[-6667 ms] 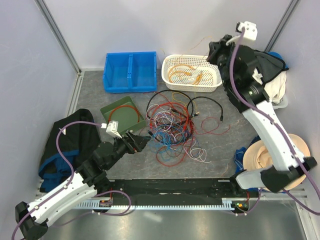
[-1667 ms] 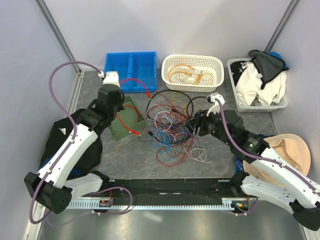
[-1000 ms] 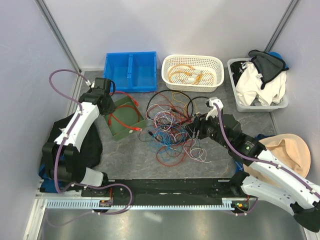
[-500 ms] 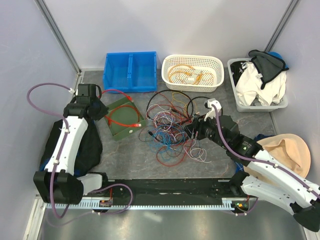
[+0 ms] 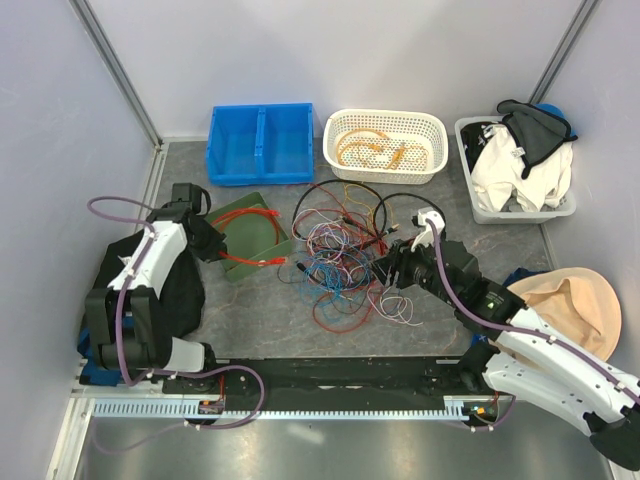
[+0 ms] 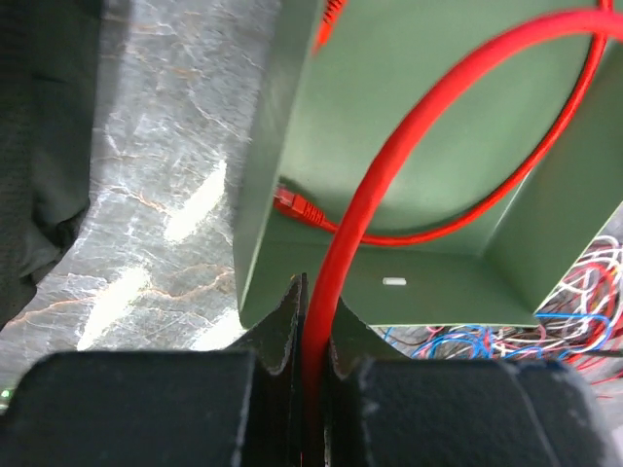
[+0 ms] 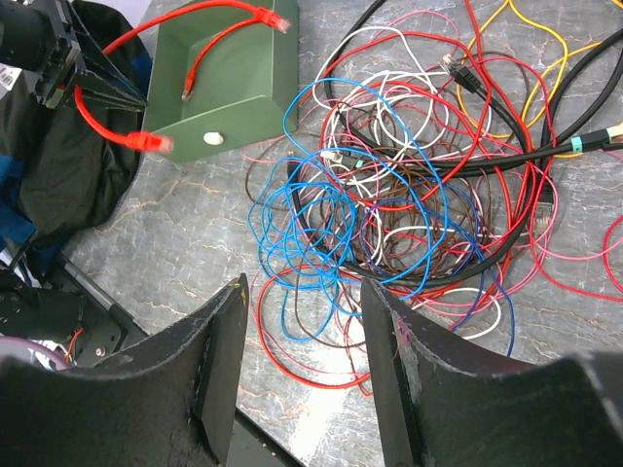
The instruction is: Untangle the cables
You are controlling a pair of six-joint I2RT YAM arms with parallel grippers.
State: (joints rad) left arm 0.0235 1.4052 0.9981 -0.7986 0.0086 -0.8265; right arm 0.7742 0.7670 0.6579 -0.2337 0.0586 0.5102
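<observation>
A red plug sticks out past the tray toward the heap, so I will pull my left gripper toward the black cloth, beside the tray's opposite edge (image 6: 268,175), and let go.
The cables (image 5: 345,255) lie as a tangled heap of red, blue, white, black, yellow and purple wires in the middle of the table. A thicker red cable (image 5: 248,259) runs from the green tray (image 5: 250,222) to my left gripper (image 5: 205,243), which is shut on it. In the left wrist view the red cable (image 6: 409,146) passes between the closed fingertips of the left gripper (image 6: 313,292) and loops into the tray (image 6: 438,88). My right gripper (image 5: 386,270) hangs open just above the heap's right side. In the right wrist view its jaws (image 7: 304,292) stand wide over blue and red loops (image 7: 321,233).
A blue two-part bin (image 5: 260,142) and a white basket (image 5: 432,150) holding orange cables stand at the back. A bin of clothes (image 5: 515,170) is at the back right, a straw hat (image 5: 565,300) at the right, black cloth (image 5: 150,290) at the left.
My left gripper has moved back and to the left and shut on the red cable, and the green tray has stayed where it was. My right gripper has moved far down and nearer, over the heap.
</observation>
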